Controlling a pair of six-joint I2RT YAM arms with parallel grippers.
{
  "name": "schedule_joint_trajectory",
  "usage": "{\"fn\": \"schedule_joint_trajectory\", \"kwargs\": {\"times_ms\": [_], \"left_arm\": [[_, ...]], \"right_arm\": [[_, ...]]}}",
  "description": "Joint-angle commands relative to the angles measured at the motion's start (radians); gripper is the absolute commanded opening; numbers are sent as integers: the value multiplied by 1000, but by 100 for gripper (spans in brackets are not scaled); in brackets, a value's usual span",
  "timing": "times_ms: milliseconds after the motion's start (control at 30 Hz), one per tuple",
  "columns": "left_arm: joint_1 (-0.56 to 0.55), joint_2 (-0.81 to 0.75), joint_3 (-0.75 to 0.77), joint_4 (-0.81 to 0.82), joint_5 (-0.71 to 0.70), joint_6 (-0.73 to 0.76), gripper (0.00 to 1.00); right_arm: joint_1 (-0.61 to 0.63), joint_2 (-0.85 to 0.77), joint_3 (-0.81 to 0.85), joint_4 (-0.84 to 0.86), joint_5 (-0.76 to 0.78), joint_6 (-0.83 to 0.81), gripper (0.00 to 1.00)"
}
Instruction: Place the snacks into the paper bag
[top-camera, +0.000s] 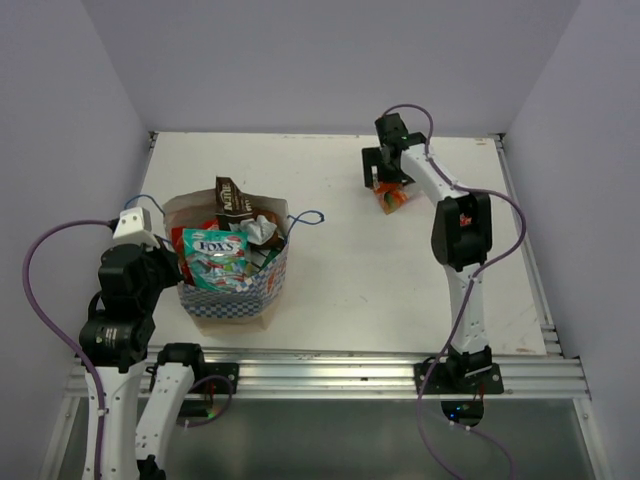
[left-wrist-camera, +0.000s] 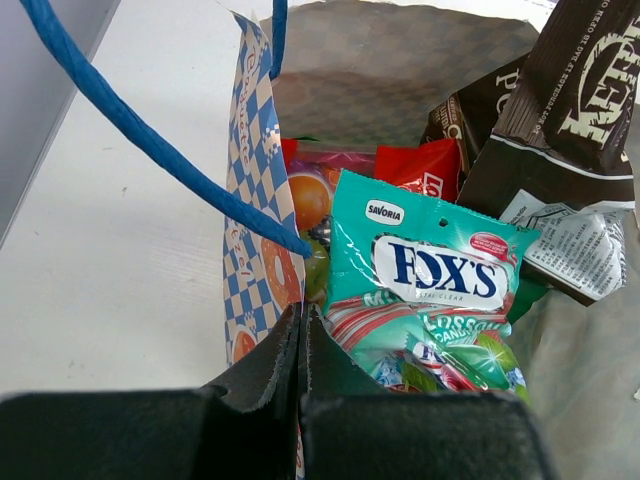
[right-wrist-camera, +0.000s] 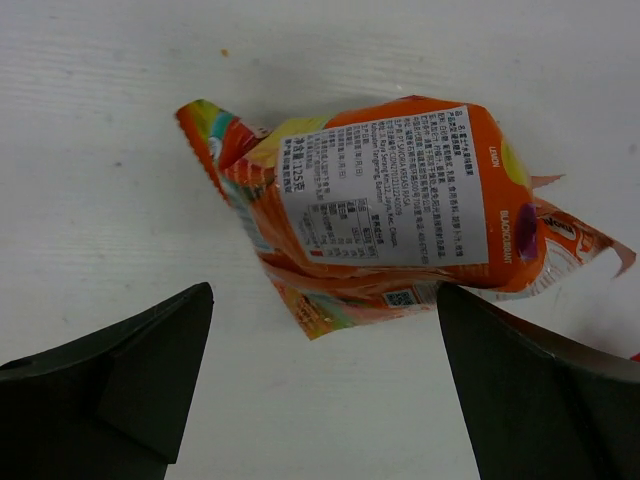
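Observation:
The orange packet is off-center from the fingers of my right gripper, so the gripper needs to move down and to the right in the top view, onto the orange packet's lower edge.
The paper bag stands open at the front left, white with a blue checked band. Inside lie several snacks: a teal FOX'S packet, a brown bag and a red pack. My left gripper is shut on the bag's near rim, and in the top view the left gripper sits at the bag's left side. An orange packet lies on the table at the back right, label side up. My right gripper hovers open just short of the orange packet, with nothing between its fingers.
Blue cord handles hang off the bag's sides; one handle crosses the left wrist view. Grey walls close in the white table on three sides. A metal rail runs along the near edge.

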Motion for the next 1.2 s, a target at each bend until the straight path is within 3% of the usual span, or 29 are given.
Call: {"fn": "schedule_joint_trajectory", "kwargs": {"times_ms": [0, 167, 233, 267, 300, 367, 400, 433, 533, 767, 867, 967, 1167], "left_arm": [[-8, 6, 43, 53, 4, -2, 0], [-8, 26, 49, 56, 15, 4, 0], [-8, 34, 58, 55, 15, 7, 0], [-8, 37, 61, 55, 13, 8, 0], [-8, 35, 69, 50, 13, 8, 0], [-8, 37, 72, 48, 12, 13, 0], [-8, 35, 75, 42, 12, 15, 0], [-8, 35, 75, 41, 10, 15, 0], [-8, 28, 62, 47, 19, 8, 0], [-8, 19, 43, 61, 36, -15, 0], [-8, 12, 42, 59, 42, -18, 0], [-8, 6, 43, 53, 42, -18, 0], [-8, -11, 45, 41, 45, -18, 0]], "right_arm": [[-51, -68, -70, 60, 93, -48, 99], [-80, -31, -123, 76, 87, -61, 99], [-80, -2, -135, 80, 63, -56, 92], [-80, 10, -138, 76, 57, -56, 84], [-80, 30, -138, 70, 53, -51, 65], [-80, 41, -149, 50, 43, -53, 39], [-80, 38, -158, 47, 43, -53, 8], [-80, 9, -176, 57, 43, -56, 2], [-80, -46, -232, 99, 38, -61, 0], [25, -293, -129, 47, -100, -38, 0], [187, -367, 56, -13, -169, -42, 0], [295, -410, 139, -29, -249, -31, 0], [576, -350, 311, -104, -313, -16, 0]]}}
